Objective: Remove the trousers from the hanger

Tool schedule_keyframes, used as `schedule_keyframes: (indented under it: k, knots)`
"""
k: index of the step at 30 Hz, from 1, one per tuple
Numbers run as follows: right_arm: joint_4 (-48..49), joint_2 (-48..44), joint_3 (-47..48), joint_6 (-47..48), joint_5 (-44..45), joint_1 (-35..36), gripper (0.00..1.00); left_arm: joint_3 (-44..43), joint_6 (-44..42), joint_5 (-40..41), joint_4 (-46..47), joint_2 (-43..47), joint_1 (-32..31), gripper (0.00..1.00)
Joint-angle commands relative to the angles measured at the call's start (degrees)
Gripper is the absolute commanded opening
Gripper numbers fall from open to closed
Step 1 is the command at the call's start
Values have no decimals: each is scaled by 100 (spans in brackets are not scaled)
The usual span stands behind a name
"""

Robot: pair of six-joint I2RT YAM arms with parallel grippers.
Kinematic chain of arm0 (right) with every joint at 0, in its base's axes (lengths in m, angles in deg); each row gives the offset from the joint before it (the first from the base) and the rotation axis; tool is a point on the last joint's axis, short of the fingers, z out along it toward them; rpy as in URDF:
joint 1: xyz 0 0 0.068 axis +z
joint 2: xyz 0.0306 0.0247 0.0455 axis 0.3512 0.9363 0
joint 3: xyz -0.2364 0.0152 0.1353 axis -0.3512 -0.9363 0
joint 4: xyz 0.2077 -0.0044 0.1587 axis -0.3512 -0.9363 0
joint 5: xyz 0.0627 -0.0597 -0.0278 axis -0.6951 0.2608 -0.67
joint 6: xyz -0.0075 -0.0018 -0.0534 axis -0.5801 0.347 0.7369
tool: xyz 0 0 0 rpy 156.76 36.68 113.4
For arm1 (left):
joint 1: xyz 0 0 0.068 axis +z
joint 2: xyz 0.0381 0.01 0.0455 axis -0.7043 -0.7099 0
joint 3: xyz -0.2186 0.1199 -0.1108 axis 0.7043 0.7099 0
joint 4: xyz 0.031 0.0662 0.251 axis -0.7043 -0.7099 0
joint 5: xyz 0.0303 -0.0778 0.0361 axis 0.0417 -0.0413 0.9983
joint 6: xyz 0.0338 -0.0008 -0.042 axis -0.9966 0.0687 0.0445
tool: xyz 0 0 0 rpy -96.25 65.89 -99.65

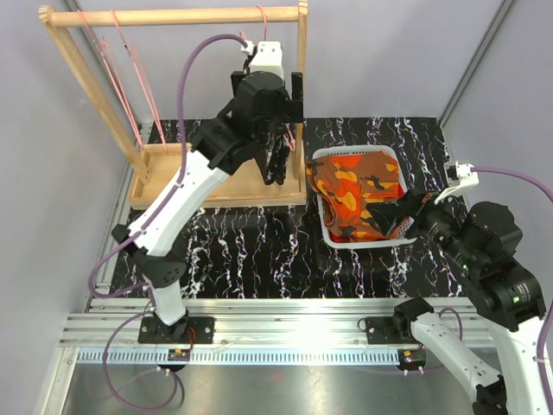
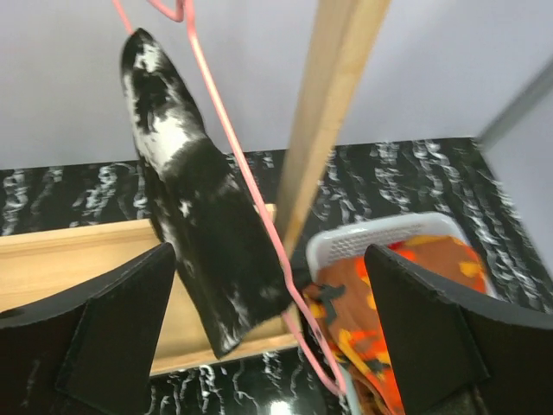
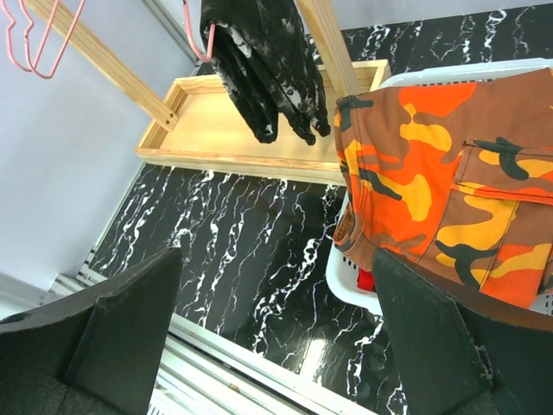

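The hanger's slanting bar hangs farther outward than my left gripper, so my left gripper needs to reach outward and to the left in the top view, clear of the rack's post, and close.
The black trousers with white splashes hang on a pink hanger beside the rack's right post; they also show in the right wrist view. My left gripper is open, its fingers on either side of them and short of touching; in the top view it hides most of them. The orange-brown patterned trousers lie in a white basket, over the red trousers. My right gripper is open and empty by the basket's near right side.
The wooden rack stands at the back left on a wooden tray base. Empty pink hangers hang at its left end. The black marbled mat covers the table. Aluminium rails run along the near edge.
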Motion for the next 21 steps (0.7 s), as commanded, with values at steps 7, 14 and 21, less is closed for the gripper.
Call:
schedule_keyframes:
  k: [7,14,21]
  knots:
    - [76,-125,149,-23,-301,-25,99,-1088,-692,896,-453,-941,530,68]
    - [181,-63,87,-49,-451,-16,99,-728,-499,-104,-339,-749,1049,43]
    - [181,-28,114,-15,-469,-16,100,-588,-199,-819,-453,-714,1542,0]
